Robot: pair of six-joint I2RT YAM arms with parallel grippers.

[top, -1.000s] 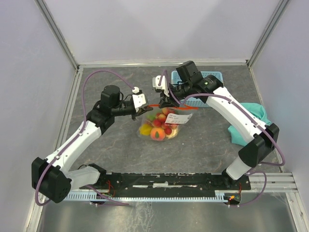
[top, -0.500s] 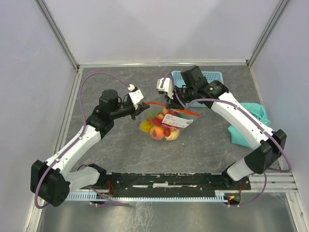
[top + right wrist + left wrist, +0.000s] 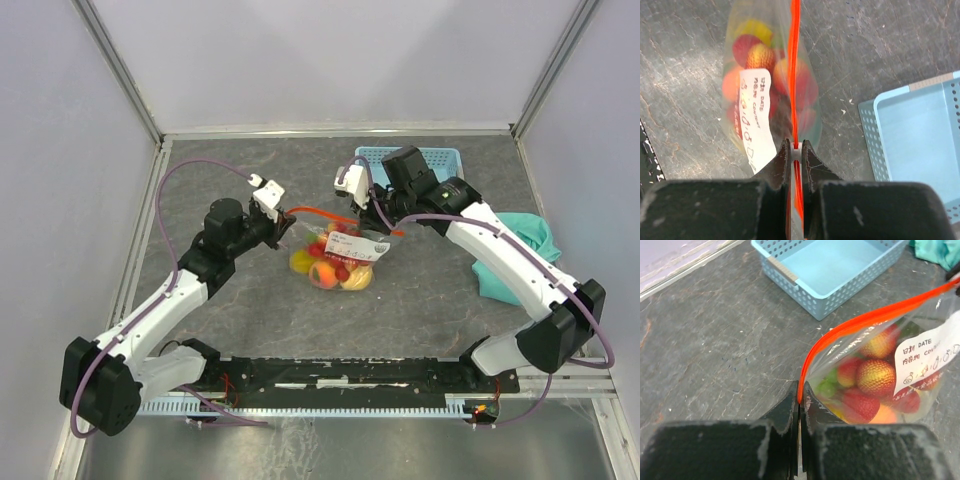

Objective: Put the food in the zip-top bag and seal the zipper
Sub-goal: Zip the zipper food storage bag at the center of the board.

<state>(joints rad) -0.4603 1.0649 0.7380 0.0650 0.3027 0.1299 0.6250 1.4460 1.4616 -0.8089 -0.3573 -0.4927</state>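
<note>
I need to slide the slider with my right gripper next, away from my left gripper to the loose end of the zipper, and then open, because red-orange zipper (image 3: 322,213) still sticks out past the slider.
The clear zip-top bag (image 3: 352,262) stands on the dark table with the toy food (image 3: 326,273) inside it; red, yellow and green pieces (image 3: 875,375) show through the plastic. Its red-orange zipper (image 3: 322,213) is stretched taut between both grippers. My left gripper (image 3: 286,217) (image 3: 800,396) is shut on the zipper's left end. My right gripper (image 3: 372,222) (image 3: 796,150) is shut on the small white slider (image 3: 796,151), with the zipper (image 3: 795,70) running straight ahead of it. The white label (image 3: 757,117) faces the right wrist camera.
The light-blue basket (image 3: 440,153) (image 3: 832,270) stands empty behind the bag, close to the right arm (image 3: 500,250). A teal cloth (image 3: 520,232) lies at the table's right edge. Metal frame posts rise at the back corners.
The left gripper has pulled the zipper's end to the left. The right gripper has slid to the right along the strip. The strip between them is longer and tauter.
</note>
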